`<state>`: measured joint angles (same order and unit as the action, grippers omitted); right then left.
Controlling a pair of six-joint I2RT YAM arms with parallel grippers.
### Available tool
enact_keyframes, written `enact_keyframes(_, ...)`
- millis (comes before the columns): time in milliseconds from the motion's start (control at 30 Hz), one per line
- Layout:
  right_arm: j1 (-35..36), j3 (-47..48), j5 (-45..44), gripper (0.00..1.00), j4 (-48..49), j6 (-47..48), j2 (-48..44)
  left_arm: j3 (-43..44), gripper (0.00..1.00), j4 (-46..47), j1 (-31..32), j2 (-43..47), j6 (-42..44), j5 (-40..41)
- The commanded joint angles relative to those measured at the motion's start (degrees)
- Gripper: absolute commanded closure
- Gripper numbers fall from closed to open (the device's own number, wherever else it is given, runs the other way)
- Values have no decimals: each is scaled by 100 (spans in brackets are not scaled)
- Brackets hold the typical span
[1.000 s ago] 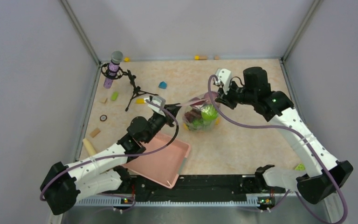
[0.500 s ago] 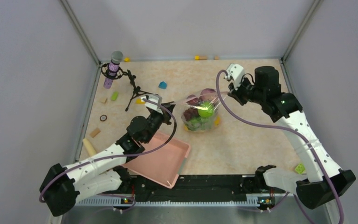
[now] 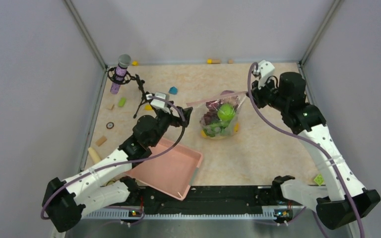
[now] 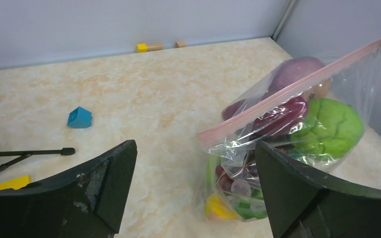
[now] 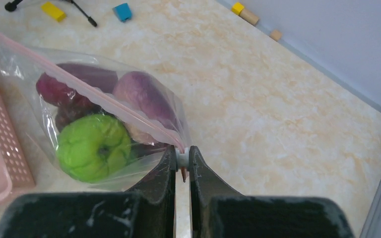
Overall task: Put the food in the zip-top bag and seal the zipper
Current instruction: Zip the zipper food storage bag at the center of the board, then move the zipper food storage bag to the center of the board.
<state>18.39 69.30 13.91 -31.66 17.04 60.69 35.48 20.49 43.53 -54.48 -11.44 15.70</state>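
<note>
My right gripper moves the bag (image 3: 220,119) toward the right in the top view next, then down onto the bare tabletop and releases it, since the slider sits at the zipper's end.
The clear zip-top bag (image 3: 220,119) lies mid-table, filled with the food: a green round fruit (image 5: 93,146), a purple piece (image 5: 141,96), dark red pieces (image 5: 54,89) and something yellow (image 4: 217,207) at the bottom. The pink-red zipper (image 3: 216,98) is stretched across the bag's top. My right gripper (image 5: 181,151) is shut on the zipper's white slider at the strip's right end, holding that end up. My left gripper (image 4: 194,146) is open just left of the bag, with nothing between its fingers. The strip's left end (image 4: 208,135) hangs free.
A pink basket (image 3: 171,171) sits near the left arm. At the back left stand a microphone (image 3: 120,74) and a black tripod (image 3: 141,94). Small blocks are scattered about: blue (image 4: 80,117), yellow (image 4: 10,183), some at the back wall (image 3: 213,61), a green one (image 3: 319,177).
My left gripper has opened and let go of the bag's left corner, drawing back left. My right gripper has moved right along the zipper, and the bag has shifted right.
</note>
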Motion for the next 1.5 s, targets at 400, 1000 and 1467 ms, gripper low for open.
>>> enact_keyframes(400,-1713,494,-2232,100,493,-3083,1425,-194,2,-735,-2,1292,-877,-228)
enact_keyframes(1000,-3900,-780,-1657,100,1020,-3746,2276,-271,2,-859,-2,763,-1147,-21)
enact_keyframes(1467,-3900,-1844,-680,6,824,-3818,721,-197,2,-1783,-2,1284,-1828,467)
